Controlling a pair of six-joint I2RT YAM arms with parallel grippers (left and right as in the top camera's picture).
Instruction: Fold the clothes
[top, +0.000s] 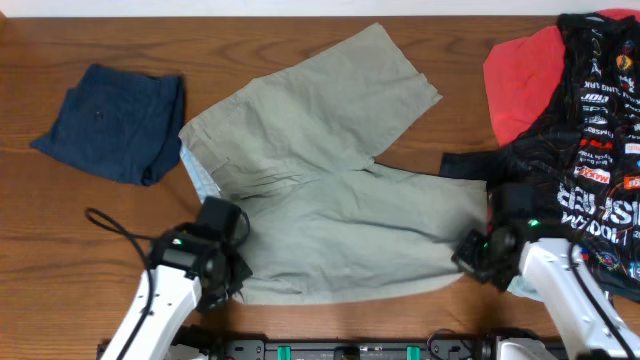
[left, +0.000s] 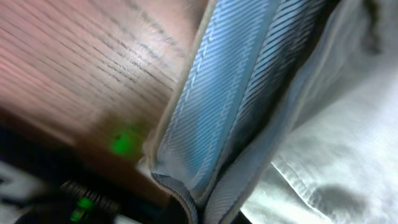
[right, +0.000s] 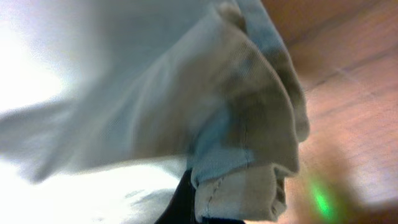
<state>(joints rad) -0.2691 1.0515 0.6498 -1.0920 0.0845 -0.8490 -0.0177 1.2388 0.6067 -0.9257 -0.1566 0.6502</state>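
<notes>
My left gripper lifts the waistband's near corner outward toward the waistband's far corner (top: 188, 139) next, then lowers it and releases it, folding leg over leg.
The pale green shorts (top: 320, 170) lie spread across the middle of the table, one leg towards the far right and the other towards the near right. My left gripper (top: 232, 262) is at their near-left waistband corner. In the left wrist view it (left: 205, 211) is shut on the waistband, whose blue striped lining (left: 236, 93) shows. My right gripper (top: 475, 255) is at the hem of the near leg. In the right wrist view it (right: 217, 211) is shut on the bunched hem (right: 242, 124).
A folded navy garment (top: 115, 120) lies at the far left. A red garment (top: 520, 80) and a black printed jersey (top: 600, 150) are piled at the right, close to my right arm. A black cable (top: 110, 225) loops near my left arm.
</notes>
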